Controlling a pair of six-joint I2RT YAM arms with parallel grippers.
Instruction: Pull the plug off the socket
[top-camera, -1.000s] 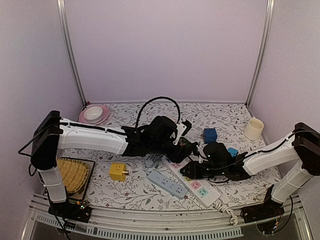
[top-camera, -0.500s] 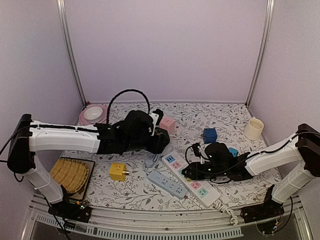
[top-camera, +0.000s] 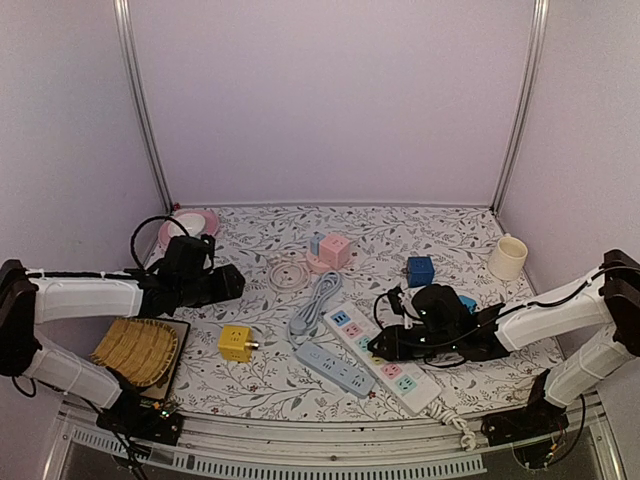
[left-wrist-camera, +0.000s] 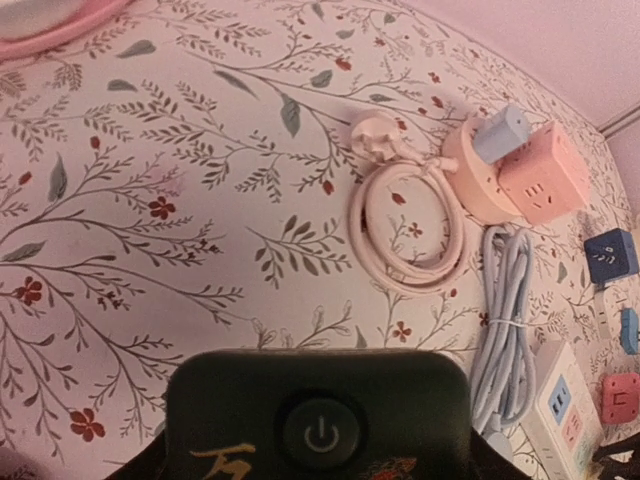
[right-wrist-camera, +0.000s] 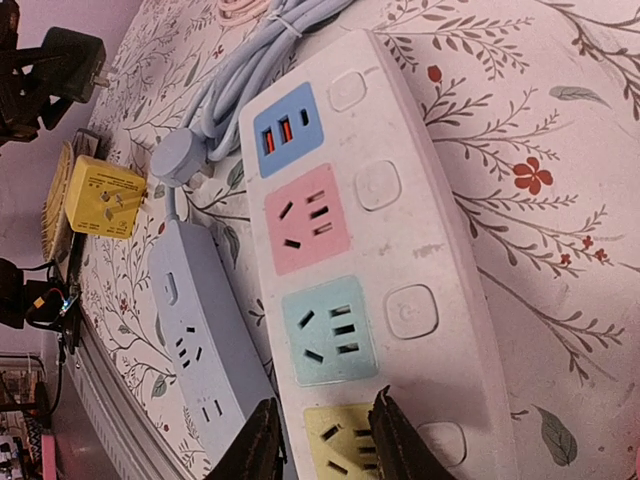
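Note:
Next, my left gripper lowers the freed black plug onto the bare patch below, on the tabletop beside the yellow cube socket, and releases it there.
My left gripper (top-camera: 218, 283) is at the left of the table, shut on a black plug (left-wrist-camera: 318, 400) with a power button on its face. Its fingers are hidden under the plug. The plug also shows in the right wrist view (right-wrist-camera: 68, 52), free in the air with its pins out. The white power strip (top-camera: 386, 357) lies right of centre with coloured sockets, all empty (right-wrist-camera: 330, 250). My right gripper (right-wrist-camera: 325, 440) is shut, its fingertips (right-wrist-camera: 262, 440) set down on the strip by the yellow socket.
A light blue power strip (top-camera: 335, 367) lies beside the white one, its cable bundled (top-camera: 315, 300). A yellow cube socket (top-camera: 236, 342), pink cube socket (top-camera: 335, 250), coiled white cable (top-camera: 287, 272), blue cube (top-camera: 420, 270), cup (top-camera: 508, 257), pink bowl (top-camera: 188, 228) and basket (top-camera: 140, 350) stand around.
My left arm has swung from the white strip far to the left, carrying the black plug away. My right gripper has stayed on the strip.

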